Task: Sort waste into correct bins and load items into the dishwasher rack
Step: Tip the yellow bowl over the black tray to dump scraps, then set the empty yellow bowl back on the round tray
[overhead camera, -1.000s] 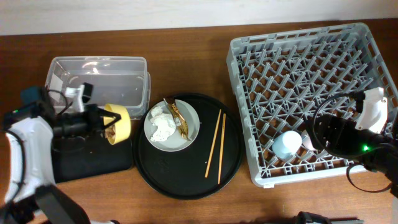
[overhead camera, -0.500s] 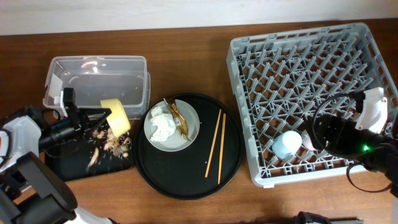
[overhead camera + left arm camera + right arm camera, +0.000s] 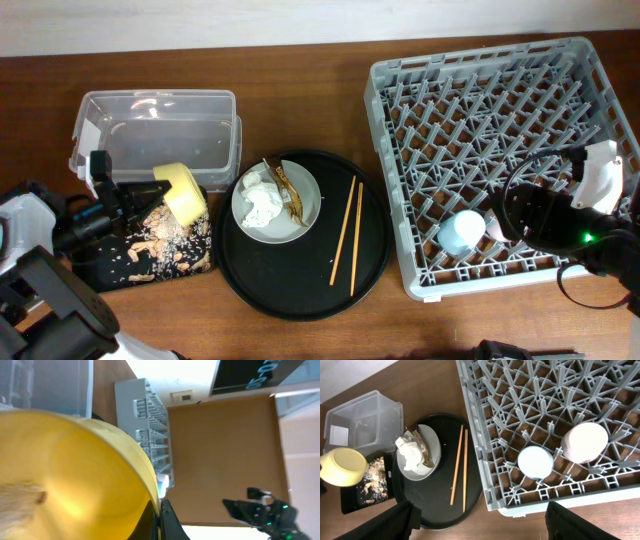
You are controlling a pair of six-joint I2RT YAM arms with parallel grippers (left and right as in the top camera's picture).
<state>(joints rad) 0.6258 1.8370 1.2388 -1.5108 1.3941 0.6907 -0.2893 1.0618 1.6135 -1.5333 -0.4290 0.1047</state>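
Note:
The robot levels the bowl [image 3: 182,190] next and swings its left gripper down onto the round tray's bare front [image 3: 283,282], because that is below the gripper and to its right in the overhead view.
My left gripper [image 3: 148,196] is shut on the rim of the yellow bowl [image 3: 182,190], holding it tipped over the flat black tray [image 3: 100,270]; the left wrist view [image 3: 160,521] shows the rim pinched. Beige food scraps [image 3: 165,240] lie scattered on that tray. The clear tub [image 3: 155,105] stands behind it. The grey plate [image 3: 310,205] holds white tissue [image 3: 260,205] and a gold-brown wrapper [image 3: 288,190]. Chopsticks [image 3: 348,235] lie beside it. A light-blue cup [image 3: 462,232] and a pink cup [image 3: 584,442] sit in the grey rack [image 3: 480,110]. My right gripper [image 3: 485,527] is open and empty, above the rack's right part.
The large round black tray [image 3: 290,285] holds the plate and chopsticks between the flat tray and the rack. The right arm's body [image 3: 545,215] and cables overhang the rack's front right part. Brown table surface runs along the front.
The left gripper tipped the yellow bowl further and drew back slightly left. The food scraps fell out and now lie spread on the flat black tray. The right arm has not moved.

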